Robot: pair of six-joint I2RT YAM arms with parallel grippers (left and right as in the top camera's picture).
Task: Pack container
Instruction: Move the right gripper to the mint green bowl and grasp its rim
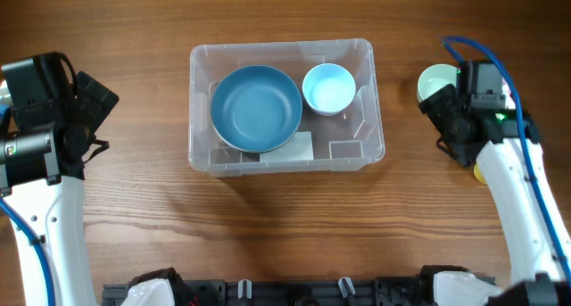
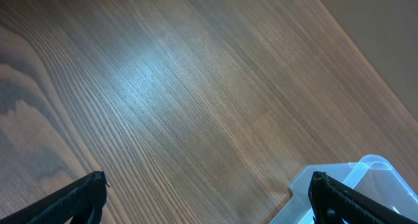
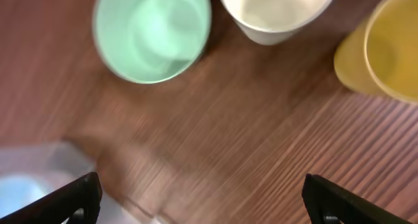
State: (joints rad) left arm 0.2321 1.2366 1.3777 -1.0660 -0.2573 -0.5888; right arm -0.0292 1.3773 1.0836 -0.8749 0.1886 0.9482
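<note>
Next, my right gripper brings its fingers outward and down onto the mint green cup's rim beside the white cup, as that rim's opening lies below and outward.
The clear rectangular container stands at the table's middle. It holds a large blue bowl and a small light blue bowl. My left gripper is left of it, open and empty over bare wood; a container corner shows at its lower right. My right gripper is right of the container, open and empty. In the blurred right wrist view a mint green cup, a white cup and a yellow cup stand ahead of it, and the container's corner is at lower left.
In the overhead view the green cup is partly hidden by the right arm, and a bit of the yellow cup shows under the forearm. The white cup is hidden there. Bare wood lies in front of the container.
</note>
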